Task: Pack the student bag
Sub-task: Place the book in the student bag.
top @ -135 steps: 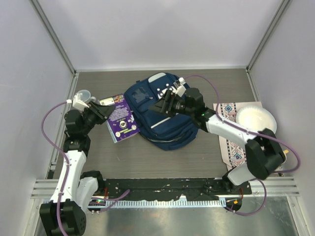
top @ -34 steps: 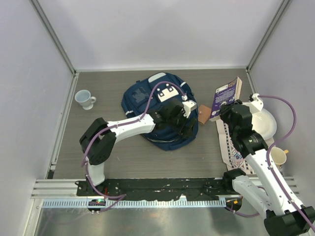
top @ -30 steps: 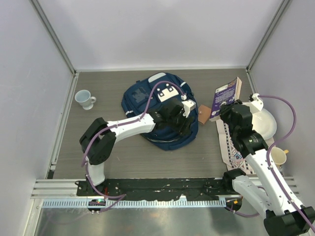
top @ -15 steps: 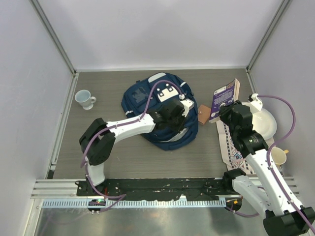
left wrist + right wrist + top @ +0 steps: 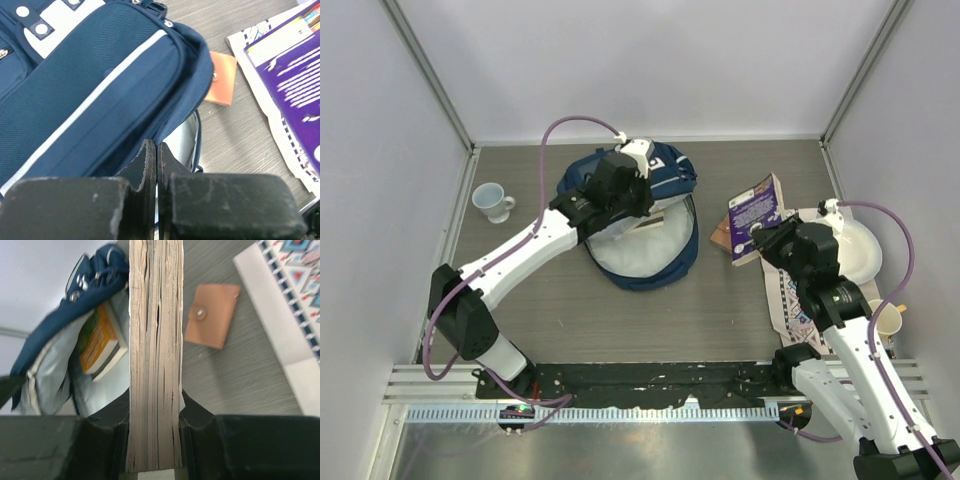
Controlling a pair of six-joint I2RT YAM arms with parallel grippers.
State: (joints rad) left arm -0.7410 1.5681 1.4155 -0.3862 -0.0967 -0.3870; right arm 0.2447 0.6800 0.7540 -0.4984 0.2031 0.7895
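The raised flap leaves the bag (image 5: pixel 670 172) open. Next, my right gripper moves over to it and down under the flap, beside the orange book (image 5: pixel 100 342).
The student bag (image 5: pixel 670 172), navy with white stripes, lies open at mid-table with its front flap (image 5: pixel 90 90) raised and its pale lining (image 5: pixel 640 255) showing. My left gripper (image 5: pixel 642 200) is at the flap's edge, fingers (image 5: pixel 150 160) pressed together on the fabric. An orange book (image 5: pixel 100 342) lies inside the bag (image 5: pixel 90 285). To the right of the bag, my right gripper (image 5: pixel 770 232) is shut on a purple book (image 5: pixel 753 212), held tilted above the table. Its page edge (image 5: pixel 155 340) stands between my fingers (image 5: pixel 200 415).
A brown wallet (image 5: pixel 719 233) lies on the table between the bag and the purple book. A patterned placemat (image 5: pixel 790 295), a white bowl (image 5: pixel 860 250) and a cup (image 5: pixel 886 320) are at the right. A pale mug (image 5: pixel 492 200) stands at the far left.
My left gripper has shut and pulled the bag's flap up and toward the back, baring the lining. My right gripper has carried the purple book left, toward the bag.
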